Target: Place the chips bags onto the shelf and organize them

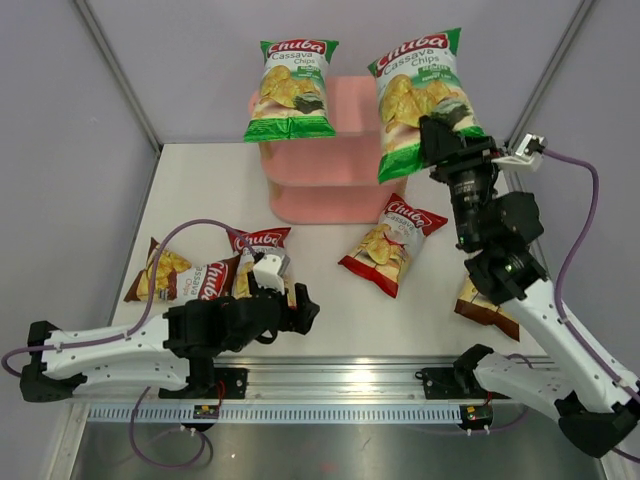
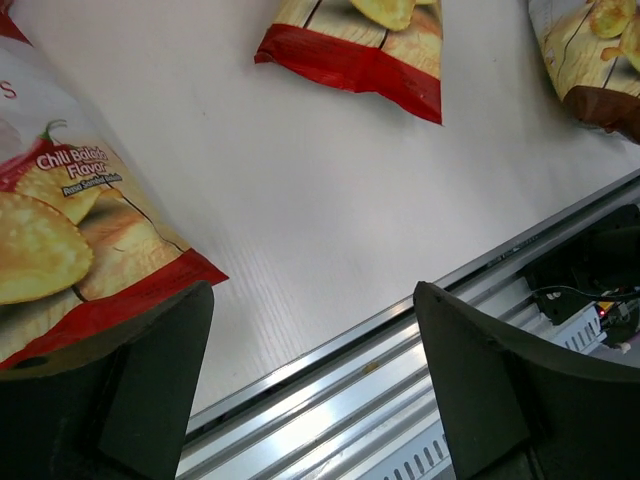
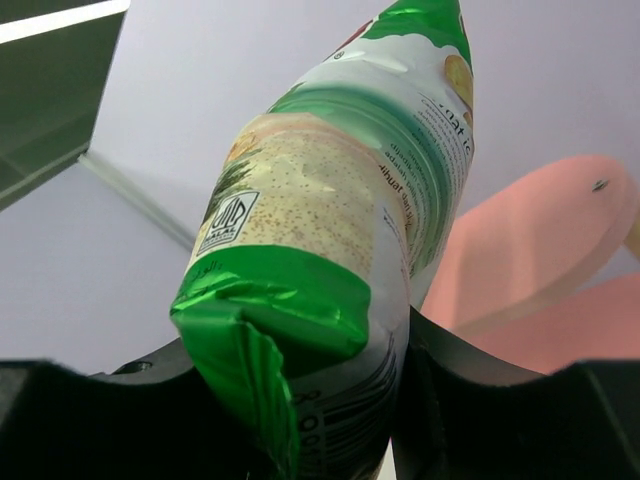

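Observation:
My right gripper moves outward next, toward the standing green bag and down onto the shelf's top board to release. The board beside that bag is bare.
The pink shelf [image 1: 340, 185] stands at the back middle of the table. One green chips bag [image 1: 292, 90] stands upright on its top board at the left. My right gripper [image 1: 443, 135] is shut on the lower end of a second green bag [image 1: 418, 95] and holds it upright by the shelf's right end. In the right wrist view this bag [image 3: 330, 230] fills the jaws [image 3: 320, 400], with the shelf [image 3: 545, 250] behind it. My left gripper [image 1: 303, 310] is open and empty low over the table's near edge [image 2: 315, 340], beside a red bag [image 2: 70, 250].
A second red bag [image 1: 392, 243] lies in front of the shelf, also in the left wrist view [image 2: 360, 45]. One brown bag [image 1: 180, 272] lies at the left, another [image 1: 485, 305] under my right arm. A metal rail [image 1: 330, 378] runs along the near edge.

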### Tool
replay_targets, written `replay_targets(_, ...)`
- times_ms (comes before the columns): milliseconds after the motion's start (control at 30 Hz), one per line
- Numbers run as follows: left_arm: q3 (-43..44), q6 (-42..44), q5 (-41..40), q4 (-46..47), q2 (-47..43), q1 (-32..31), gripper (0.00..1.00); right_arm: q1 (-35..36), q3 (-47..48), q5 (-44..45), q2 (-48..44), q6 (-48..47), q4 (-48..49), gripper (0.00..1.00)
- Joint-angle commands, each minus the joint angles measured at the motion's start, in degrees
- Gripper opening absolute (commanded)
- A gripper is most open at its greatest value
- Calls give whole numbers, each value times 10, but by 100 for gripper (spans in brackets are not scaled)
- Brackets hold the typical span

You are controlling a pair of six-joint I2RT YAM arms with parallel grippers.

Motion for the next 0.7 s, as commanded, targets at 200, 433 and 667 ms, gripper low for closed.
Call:
replay_targets(200, 201, 102, -79, -288, 3, 3, 99, -155, 136, -121, 185, 90, 69, 26)
replay_targets(433, 138, 157, -116, -217, -53, 7, 99, -155, 166, -109, 288, 102, 112, 26)
replay_targets(667, 134, 138, -139, -247, -73, 7, 99, -152, 152, -106, 338, 140, 152, 30)
